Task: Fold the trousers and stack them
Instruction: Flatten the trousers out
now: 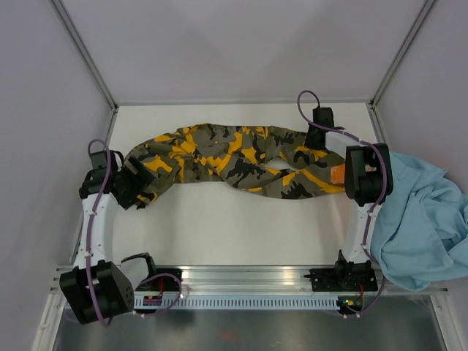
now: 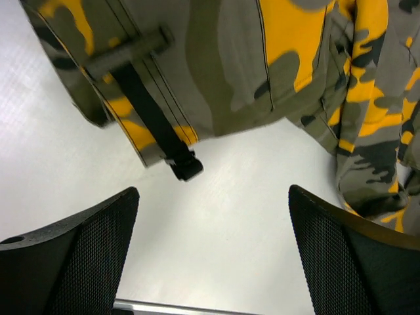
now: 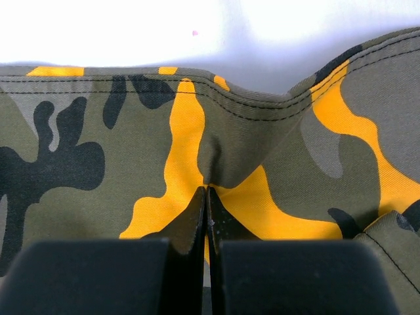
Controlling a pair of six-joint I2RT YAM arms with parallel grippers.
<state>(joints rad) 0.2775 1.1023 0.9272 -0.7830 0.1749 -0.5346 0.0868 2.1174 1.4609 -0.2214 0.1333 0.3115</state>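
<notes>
The trousers' edge by the black strap has bare table next to it, which leaves the open fingers room. My left gripper should lower onto that edge next.
The camouflage trousers [image 1: 234, 157] lie bunched in a long band across the far half of the table, from left to right. My right gripper [image 1: 316, 130] is at their far right end and is shut on a pinch of the cloth; in the right wrist view its jaws [image 3: 207, 190] meet on a fold just below a stitched hem. My left gripper [image 1: 139, 179] is open and empty at the trousers' left end. In the left wrist view the fingers [image 2: 85, 249] hover over bare table, with the cloth and a black strap [image 2: 154, 125] just ahead.
A plain light-blue garment [image 1: 420, 219] hangs over the table's right edge beside the right arm. A small orange patch [image 1: 338, 174] shows by the right arm. White walls enclose the back and sides. A metal rail [image 1: 248, 278] runs along the near edge.
</notes>
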